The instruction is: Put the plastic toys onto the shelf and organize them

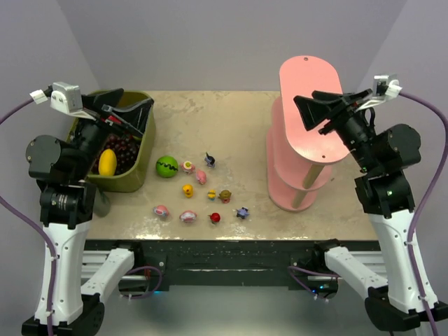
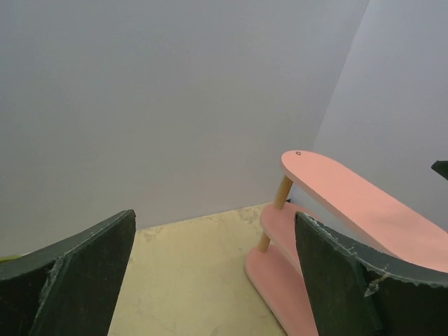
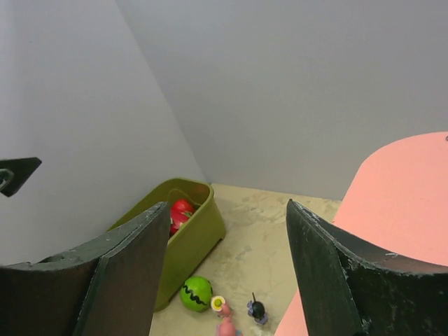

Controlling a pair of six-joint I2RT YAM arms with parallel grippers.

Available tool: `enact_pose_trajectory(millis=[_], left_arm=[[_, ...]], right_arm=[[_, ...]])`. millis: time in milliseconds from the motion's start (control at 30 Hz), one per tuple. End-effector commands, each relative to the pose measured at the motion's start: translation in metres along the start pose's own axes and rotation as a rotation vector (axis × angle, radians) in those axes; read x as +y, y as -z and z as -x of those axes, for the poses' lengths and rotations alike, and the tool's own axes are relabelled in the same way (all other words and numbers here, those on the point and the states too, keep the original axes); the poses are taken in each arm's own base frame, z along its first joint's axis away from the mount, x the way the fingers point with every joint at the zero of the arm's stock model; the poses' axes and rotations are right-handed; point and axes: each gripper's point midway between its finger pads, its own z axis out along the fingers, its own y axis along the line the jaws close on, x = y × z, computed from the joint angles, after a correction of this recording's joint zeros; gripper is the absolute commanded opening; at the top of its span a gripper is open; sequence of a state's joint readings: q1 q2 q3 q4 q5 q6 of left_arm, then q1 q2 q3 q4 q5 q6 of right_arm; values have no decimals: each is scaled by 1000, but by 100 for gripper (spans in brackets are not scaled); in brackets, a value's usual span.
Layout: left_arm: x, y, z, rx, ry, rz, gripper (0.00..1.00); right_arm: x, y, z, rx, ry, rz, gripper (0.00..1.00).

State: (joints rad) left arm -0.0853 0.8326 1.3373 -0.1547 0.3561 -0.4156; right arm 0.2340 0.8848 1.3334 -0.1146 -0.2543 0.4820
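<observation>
My right gripper will swing back, tilt downward and lower over the pale pink toy beside the red one, since that pale pink toy lies off the shelf.
Several small plastic toys (image 1: 201, 178) in pink, yellow, red, brown and dark blue lie scattered on the table's middle front. A pink toy (image 3: 225, 323) and a dark one (image 3: 257, 310) show low in the right wrist view. The tall pink shelf (image 1: 308, 105) stands at the right; it also shows in the left wrist view (image 2: 350, 199) and the right wrist view (image 3: 402, 199). No toys show on its boards. My left gripper (image 1: 126, 108) is open and empty above the green bin. My right gripper (image 1: 315, 112) is open and empty over the shelf's top board.
An olive-green bin (image 1: 133, 178) at the left holds dark grapes (image 1: 124, 150), a yellow lemon (image 1: 106, 162) and a red apple (image 3: 178, 210). A green ball with a dark zigzag (image 1: 166, 166) lies beside the bin. Grey walls close the back and sides.
</observation>
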Motion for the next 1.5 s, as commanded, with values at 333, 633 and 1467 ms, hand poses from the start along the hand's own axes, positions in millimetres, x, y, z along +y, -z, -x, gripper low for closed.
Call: enact_pose_trajectory(millis=[333, 633, 1467], left_arm=[[39, 5, -73, 189, -5, 111, 100], [64, 10, -95, 222, 18, 231, 100], [40, 47, -35, 58, -18, 256, 100]], right_arm=[[64, 2, -61, 251, 72, 392, 79], [144, -6, -150, 451, 103, 567, 78], [182, 64, -460, 1004, 616, 867, 75]])
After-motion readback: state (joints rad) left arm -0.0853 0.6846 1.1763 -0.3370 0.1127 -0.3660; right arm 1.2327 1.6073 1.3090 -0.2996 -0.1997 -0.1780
